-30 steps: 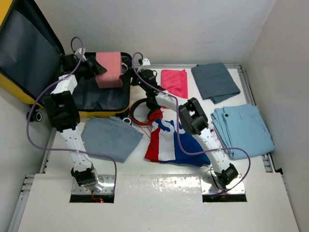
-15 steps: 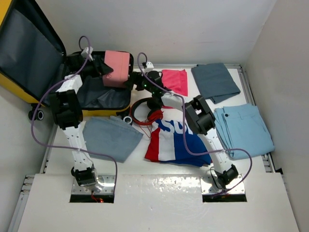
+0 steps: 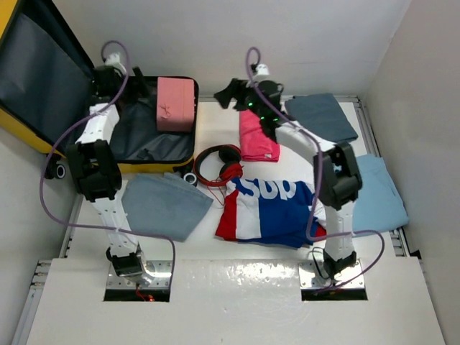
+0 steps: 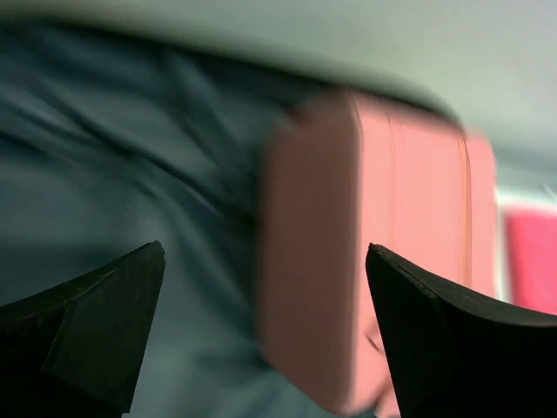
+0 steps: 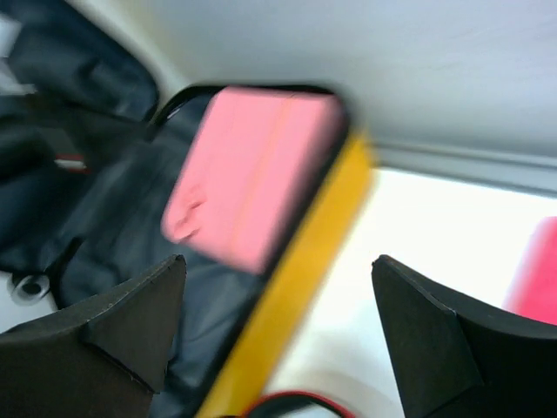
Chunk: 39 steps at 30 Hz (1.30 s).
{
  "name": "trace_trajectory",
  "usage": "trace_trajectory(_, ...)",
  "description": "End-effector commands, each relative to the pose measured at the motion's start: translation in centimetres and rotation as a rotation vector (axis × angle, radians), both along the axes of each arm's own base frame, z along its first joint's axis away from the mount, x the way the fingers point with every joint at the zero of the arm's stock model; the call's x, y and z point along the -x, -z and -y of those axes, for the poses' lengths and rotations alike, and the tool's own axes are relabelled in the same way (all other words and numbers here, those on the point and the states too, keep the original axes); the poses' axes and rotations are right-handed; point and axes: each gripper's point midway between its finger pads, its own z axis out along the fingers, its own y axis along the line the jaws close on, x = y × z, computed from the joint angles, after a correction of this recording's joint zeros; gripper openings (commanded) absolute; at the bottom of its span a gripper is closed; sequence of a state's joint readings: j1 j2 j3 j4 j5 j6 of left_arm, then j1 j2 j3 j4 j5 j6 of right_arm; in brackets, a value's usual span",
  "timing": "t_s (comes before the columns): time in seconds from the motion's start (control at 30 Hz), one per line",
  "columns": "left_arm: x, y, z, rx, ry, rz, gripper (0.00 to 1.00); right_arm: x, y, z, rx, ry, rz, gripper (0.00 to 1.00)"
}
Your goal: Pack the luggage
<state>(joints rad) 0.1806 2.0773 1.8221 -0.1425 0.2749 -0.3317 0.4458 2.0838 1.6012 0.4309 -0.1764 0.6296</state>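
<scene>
My left gripper should move across and down onto the headphones' band (image 3: 205, 152) next. The band is below my left gripper and to its right in the top view, still outside the luggage (image 3: 154, 168).
The luggage (image 3: 154, 168) lies open at the far left, its lid (image 3: 43, 79) standing up and its dark grey lining (image 4: 104, 174) showing. A small pink case (image 3: 176, 103) rests in its right end, touched by neither gripper. My left gripper (image 3: 128, 77) hovers open over the far left corner of the luggage. In the blurred left wrist view the pink case (image 4: 374, 252) lies beyond my left gripper (image 4: 265, 251). My right gripper (image 3: 224, 95) hangs open just right of the luggage. From my right gripper (image 5: 278, 261) I see the yellow rim (image 5: 296, 287) and the pink case (image 5: 248, 174).
Red headphones (image 3: 219, 164) lie beside the luggage's front right corner. A folded grey cloth (image 3: 164, 205), a red, white and blue shirt (image 3: 269, 208), a pink cloth (image 3: 257, 133), a dark grey cloth (image 3: 320, 118) and light blue trousers (image 3: 377, 190) are spread over the table.
Both grippers were at the pink case's sides over the luggage. Both have drawn away from it, left to the far left corner, right towards the pink cloth. The case now lies in the luggage.
</scene>
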Motion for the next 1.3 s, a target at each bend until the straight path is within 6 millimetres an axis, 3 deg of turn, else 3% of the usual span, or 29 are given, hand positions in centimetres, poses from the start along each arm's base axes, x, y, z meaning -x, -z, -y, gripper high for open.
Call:
trace_trajectory(0.0,1.3,-16.4,-3.4,-0.276,-0.202,0.314,0.99,-0.3,-3.4,6.0,0.023,0.114,0.015,0.87)
trace_trajectory(0.03,1.3,-16.4,-2.4,-0.326,-0.177,0.299,0.99,0.0,-3.9,7.1,0.036,0.130,0.005,0.87)
trace_trajectory(0.07,1.5,-17.1,1.4,-0.384,-0.037,0.322,0.99,-0.1,-2.5,9.1,0.056,0.165,-0.032,0.87)
trace_trajectory(0.13,1.9,-17.7,6.0,-0.418,0.113,0.331,0.99,0.8,-2.0,11.9,0.081,0.207,-0.080,0.87)
trace_trajectory(0.17,2.4,-15.9,8.6,-0.426,0.189,0.274,0.99,1.1,-0.4,13.9,0.102,0.241,-0.136,0.87)
trace_trajectory(0.2,3.2,-15.2,13.9,-0.447,0.306,0.274,0.99,1.3,-0.2,15.2,0.116,0.266,-0.154,0.87)
trace_trajectory(0.23,3.9,-12.5,19.1,-0.438,0.406,0.223,0.99,2.1,1.2,17.8,0.135,0.305,-0.226,0.87)
trace_trajectory(0.27,3.8,-11.0,19.2,-0.438,0.415,0.187,0.99,2.7,1.5,17.9,0.139,0.305,-0.248,0.87)
trace_trajectory(0.3,4.9,-9.7,23.8,-0.410,0.504,0.175,0.99,3.2,2.1,19.2,0.140,0.323,-0.275,0.85)
trace_trajectory(0.4,6.1,-4.4,30.2,-0.410,0.714,0.126,0.99,4.8,4.5,22.4,0.132,0.355,-0.397,0.83)
trace_trajectory(0.43,7.2,-4.4,33.5,-0.395,0.844,0.171,0.99,5.5,4.8,22.6,0.129,0.351,-0.421,0.83)
trace_trajectory(0.47,7.1,-1.3,34.9,-0.404,0.918,0.136,0.99,6.3,5.7,24.4,0.129,0.376,-0.452,0.82)
trace_trajectory(0.53,8.1,0.8,37.8,-0.462,1.124,0.199,0.97,7.1,6.1,25.1,0.124,0.367,-0.474,0.82)
trace_trajectory(0.57,7.2,0.1,38.1,-0.493,1.135,0.228,0.96,8.1,6.1,25.8,0.139,0.362,-0.474,0.82)
trace_trajectory(0.6,6.5,3.1,39.0,-0.546,1.185,0.225,0.95,8.7,6.5,26.9,0.139,0.371,-0.499,0.82)
trace_trajectory(0.63,5.9,2.8,39.4,-0.573,1.199,0.267,0.94,9.1,6.0,27.1,0.140,0.367,-0.491,0.82)
trace_trajectory(0.73,4.6,6.4,39.9,-0.621,1.240,0.283,0.96,10.7,5.4,28.5,0.157,0.364,-0.495,0.82)
trace_trajectory(0.8,3.5,7.3,40.2,-0.634,1.223,0.301,0.97,11.5,4.2,28.8,0.176,0.361,-0.465,0.82)
trace_trajectory(0.83,3.5,9.1,40.9,-0.630,1.238,0.286,0.99,12.0,4.1,29.2,0.202,0.362,-0.459,0.82)
trace_trajectory(0.9,3.2,10.4,41.0,-0.621,1.237,0.276,0.99,12.4,3.8,29.3,0.213,0.365,-0.448,0.82)
trace_trajectory(1.0,4.4,11.9,42.7,-0.608,1.288,0.273,0.99,12.9,3.5,29.9,0.225,0.389,-0.449,0.82)
trace_trajectory(1.07,6.3,13.4,44.2,-0.598,1.335,0.238,0.97,12.9,3.5,30.3,0.228,0.407,-0.452,0.82)
trace_trajectory(1.2,8.8,15.5,44.1,-0.553,1.354,0.103,0.91,12.8,3.4,30.8,0.232,0.420,-0.456,0.82)
trace_trajectory(1.27,10.0,15.5,43.8,-0.487,1.340,0.026,0.89,12.6,3.4,31.0,0.230,0.423,-0.457,0.82)
